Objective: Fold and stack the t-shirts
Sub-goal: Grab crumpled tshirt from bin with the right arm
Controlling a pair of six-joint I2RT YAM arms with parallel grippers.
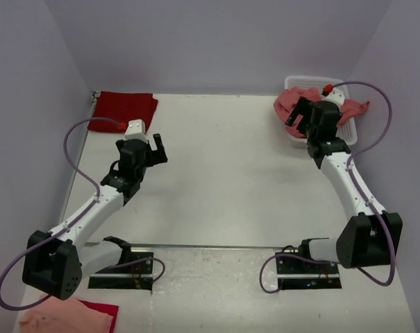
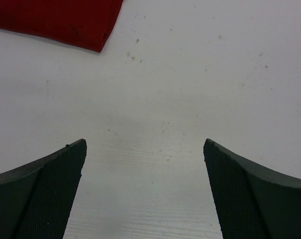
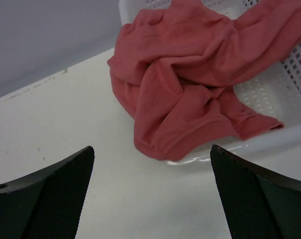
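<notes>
Next, my right gripper will move down onto the salmon shirt's near hanging fold [image 1: 293, 130] [image 3: 157, 134] and pinch it there, because that part of the shirt spills out over the basket's near rim.
A crimson t-shirt [image 1: 123, 109] lies folded flat at the table's far left corner; its corner shows at the top left of the left wrist view [image 2: 55, 20]. A salmon t-shirt [image 1: 293, 104] sits crumpled in the white mesh basket [image 1: 334, 82] at the far right and spills over its near rim [image 3: 190, 84]. My left gripper [image 1: 154, 151] hangs open over bare table just in front of the crimson shirt, nothing between its fingers [image 2: 145, 149]. My right gripper [image 1: 301, 118] is open just short of the salmon shirt's hanging edge, holding nothing [image 3: 152, 152].
The basket [image 3: 289, 64] stands against the back right corner by the wall. A peach-pink cloth [image 1: 64, 318] lies at the near left, off the table's edge beside the left arm's base. Grey walls close in the table on three sides.
</notes>
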